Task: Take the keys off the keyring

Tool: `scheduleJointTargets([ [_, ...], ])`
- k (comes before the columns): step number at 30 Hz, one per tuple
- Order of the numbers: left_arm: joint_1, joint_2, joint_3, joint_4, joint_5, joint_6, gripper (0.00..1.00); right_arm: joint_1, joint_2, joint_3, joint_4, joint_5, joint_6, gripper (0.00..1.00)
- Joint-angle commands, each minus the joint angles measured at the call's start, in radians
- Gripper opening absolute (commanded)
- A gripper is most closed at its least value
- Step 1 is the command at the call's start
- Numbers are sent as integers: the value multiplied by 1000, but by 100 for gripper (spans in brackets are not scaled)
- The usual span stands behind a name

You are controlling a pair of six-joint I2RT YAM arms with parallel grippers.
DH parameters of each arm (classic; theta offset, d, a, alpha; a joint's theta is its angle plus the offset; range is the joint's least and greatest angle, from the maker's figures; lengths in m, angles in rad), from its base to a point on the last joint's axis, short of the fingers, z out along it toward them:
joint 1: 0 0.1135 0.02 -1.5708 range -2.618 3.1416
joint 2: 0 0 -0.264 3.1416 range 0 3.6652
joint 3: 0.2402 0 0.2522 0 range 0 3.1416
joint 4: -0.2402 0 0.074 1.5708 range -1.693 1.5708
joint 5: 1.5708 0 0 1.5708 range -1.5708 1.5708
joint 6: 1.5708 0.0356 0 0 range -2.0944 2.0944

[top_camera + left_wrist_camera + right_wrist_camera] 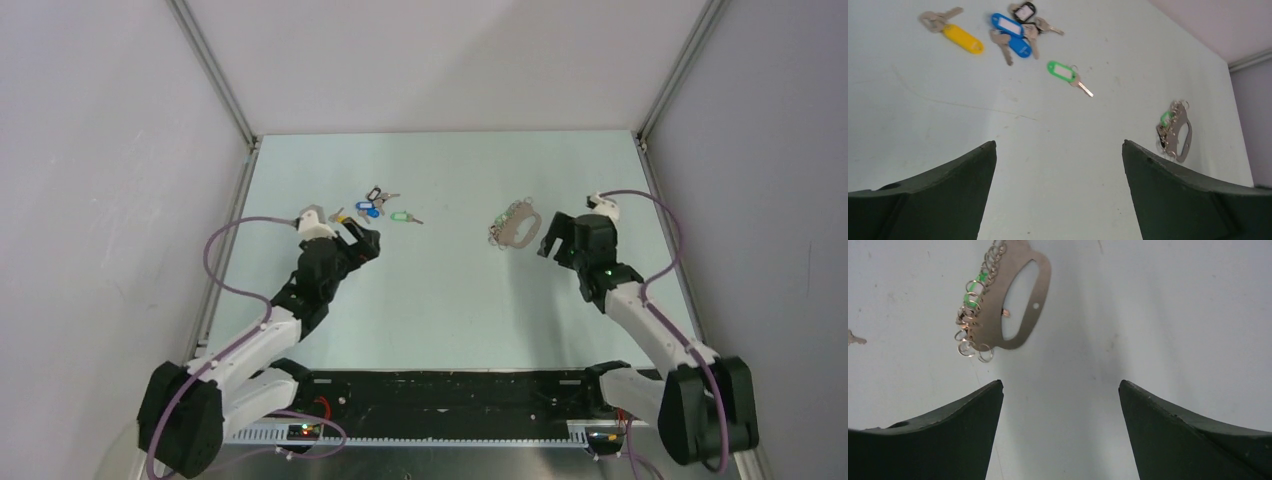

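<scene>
My right gripper will next move down to the left in the top view, onto the keyring's ringed edge, since that edge lies below it on that side.
The keyring (pixel 516 226) lies flat on the table, right of centre: a grey-brown oval loop (pixel 1020 305) with several small silver rings (pixel 970 325) and a green bit along one edge. It also shows far right in the left wrist view, keyring (pixel 1178 132). My right gripper (pixel 549 240) (pixel 1060 382) hovers just right of it, open and empty. Several loose keys (pixel 375 206) (pixel 1015 35) with yellow, blue, black and green tags lie left of centre. My left gripper (pixel 362 241) (pixel 1058 142) stands open just on the near side of them, holding nothing.
A key with a green tag (pixel 403 215) (pixel 1068 75) lies apart from the cluster, toward the middle. White walls and metal frame posts (pixel 215 75) bound the table on three sides. A black rail (pixel 450 385) runs along the near edge between the arm bases.
</scene>
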Motion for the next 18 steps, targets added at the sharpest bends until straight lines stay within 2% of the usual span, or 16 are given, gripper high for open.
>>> scheduleJointTargets([
  [1, -128, 61, 62, 121, -148, 99, 98, 29, 137, 86, 196, -9, -63, 90],
  [4, -196, 71, 32, 208, -162, 202, 98, 41, 254, 143, 243, -55, -101, 88],
  [8, -203, 68, -3, 331, -79, 219, 98, 61, 417, 273, 199, -103, -131, 79],
  [15, -202, 153, 24, 370, -1, 221, 97, 130, 633, 456, 164, -118, -169, 75],
  [18, -202, 158, 30, 373, 2, 224, 97, 134, 727, 537, 114, -133, -168, 68],
])
